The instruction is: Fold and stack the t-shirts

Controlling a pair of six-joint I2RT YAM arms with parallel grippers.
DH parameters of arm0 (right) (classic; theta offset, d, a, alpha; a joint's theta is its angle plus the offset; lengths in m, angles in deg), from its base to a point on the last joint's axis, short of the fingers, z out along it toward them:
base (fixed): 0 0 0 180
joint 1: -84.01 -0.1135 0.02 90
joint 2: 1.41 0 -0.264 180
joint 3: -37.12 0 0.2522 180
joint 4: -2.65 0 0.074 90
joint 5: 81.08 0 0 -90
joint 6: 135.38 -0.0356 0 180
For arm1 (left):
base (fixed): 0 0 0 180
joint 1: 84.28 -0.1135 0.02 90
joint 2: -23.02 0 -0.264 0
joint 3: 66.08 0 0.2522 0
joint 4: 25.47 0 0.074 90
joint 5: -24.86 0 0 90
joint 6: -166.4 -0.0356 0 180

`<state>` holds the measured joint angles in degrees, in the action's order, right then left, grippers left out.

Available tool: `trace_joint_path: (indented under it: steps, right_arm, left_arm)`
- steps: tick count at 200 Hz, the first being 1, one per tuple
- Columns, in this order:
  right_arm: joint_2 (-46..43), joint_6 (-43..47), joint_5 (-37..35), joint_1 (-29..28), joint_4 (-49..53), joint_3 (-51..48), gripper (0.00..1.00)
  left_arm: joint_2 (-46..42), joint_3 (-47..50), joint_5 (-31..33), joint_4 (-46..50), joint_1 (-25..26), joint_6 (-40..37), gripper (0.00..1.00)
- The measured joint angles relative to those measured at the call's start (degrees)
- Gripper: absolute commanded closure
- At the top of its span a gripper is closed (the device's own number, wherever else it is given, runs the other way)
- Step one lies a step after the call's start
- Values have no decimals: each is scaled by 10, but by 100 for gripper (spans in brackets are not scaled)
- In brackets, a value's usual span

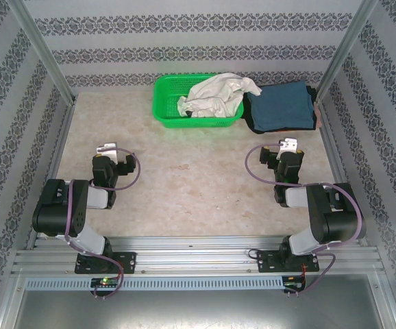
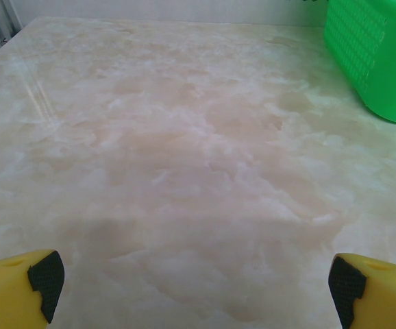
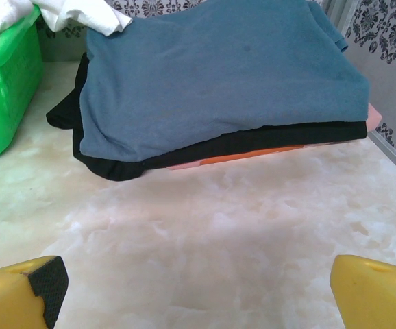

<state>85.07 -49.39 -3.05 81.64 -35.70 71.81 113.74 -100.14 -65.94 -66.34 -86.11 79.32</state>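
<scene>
I will raise my left gripper, move it outward and close it over the rim at the green mesh basket's shirt-free end, which lies outward of my fingers.
A crumpled white t-shirt (image 1: 215, 96) lies in the green mesh basket (image 1: 174, 103) at the back and hangs over its right rim. To the basket's right, a folded teal-blue t-shirt (image 1: 280, 106) rests on a black one (image 1: 251, 125). The right wrist view shows the teal shirt (image 3: 218, 75) on top of the black one (image 3: 253, 140), with an orange layer (image 3: 253, 155) beneath. My left gripper (image 1: 109, 152) hangs open over bare table at the left, nothing between its fingers (image 2: 194, 284). My right gripper (image 1: 288, 145) is open just in front of the stack, holding nothing (image 3: 201, 288).
The marble-patterned table (image 1: 184, 178) stretches between the two arms. Metal frame posts and patterned walls close in the sides and back. The basket's corner (image 2: 376, 55) shows at the upper right of the left wrist view and its side (image 3: 3, 96) at the left of the right wrist view.
</scene>
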Motion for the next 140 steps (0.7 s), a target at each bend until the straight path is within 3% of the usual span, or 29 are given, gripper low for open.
trace_joint_path:
  steps: [85,104,140]
  right_arm:
    - [-1,1,5,0,0,0,2]
    - [-25,15,-7,-16,44,6,2]
    - [-154,-4,-31,-90,287,120,2]
  left_arm:
    - [-2,-3,-1,9,0,-3,0]
    - [-39,-42,2,114,12,-15,0]
    - [-129,-256,12,369,81,10,0]
